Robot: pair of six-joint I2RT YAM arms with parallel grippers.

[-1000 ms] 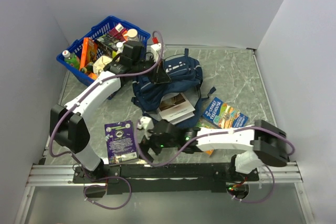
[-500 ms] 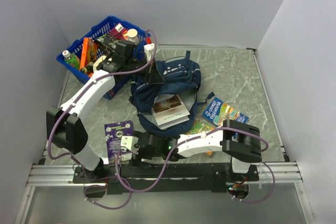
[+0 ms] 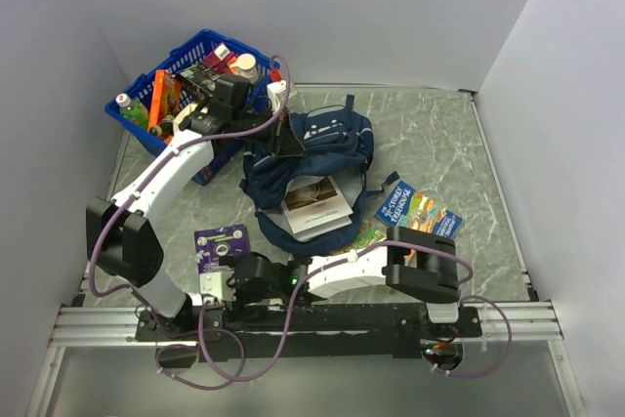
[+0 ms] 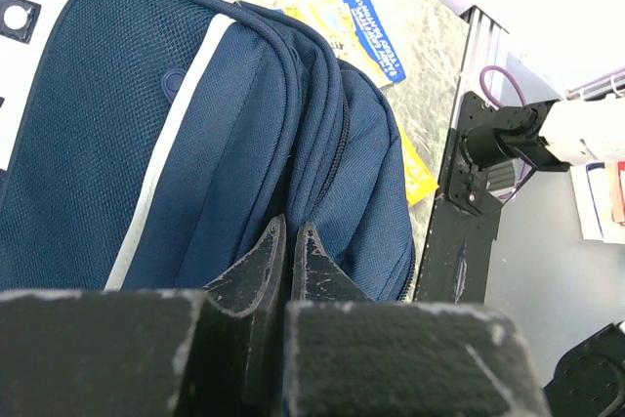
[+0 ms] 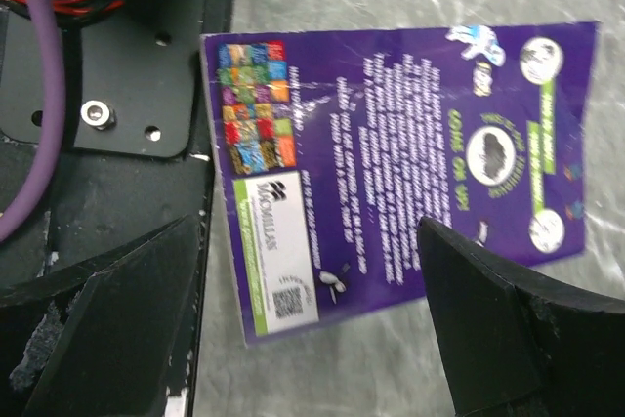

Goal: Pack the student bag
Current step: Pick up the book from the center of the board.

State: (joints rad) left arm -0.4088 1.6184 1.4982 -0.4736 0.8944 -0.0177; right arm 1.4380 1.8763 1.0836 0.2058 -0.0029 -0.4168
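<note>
My right gripper is going down and outward next. Then it will close on the purple book's near edge [image 5: 240, 263] by the black bar, between my fingers.
The navy student bag [image 3: 327, 139] lies in the middle of the table with its mouth gaping toward the arms. A white-covered book [image 3: 314, 204] sticks out of that mouth. My left gripper [image 3: 285, 140] is shut on the bag's fabric at its top edge; in the left wrist view the fingertips [image 4: 291, 227] pinch a fold of the bag [image 4: 146, 144]. My right gripper [image 3: 217, 285] hangs open low over a purple book [image 3: 221, 244] at the front left. The right wrist view has the open gripper [image 5: 308, 231] straddling the near end of that book [image 5: 391, 163], not touching it.
A blue basket [image 3: 145, 116] full of supplies stands at the back left, beside the left arm. A colourful book [image 3: 418, 212] lies right of the bag, and a yellow one [image 3: 366, 236] is partly under the right arm. The black mounting rail [image 5: 127, 95] borders the purple book.
My right arm has swung left from in front of the bag to over the purple book, still open. The left gripper drew the bag's edge slightly left early on, then held still.
</note>
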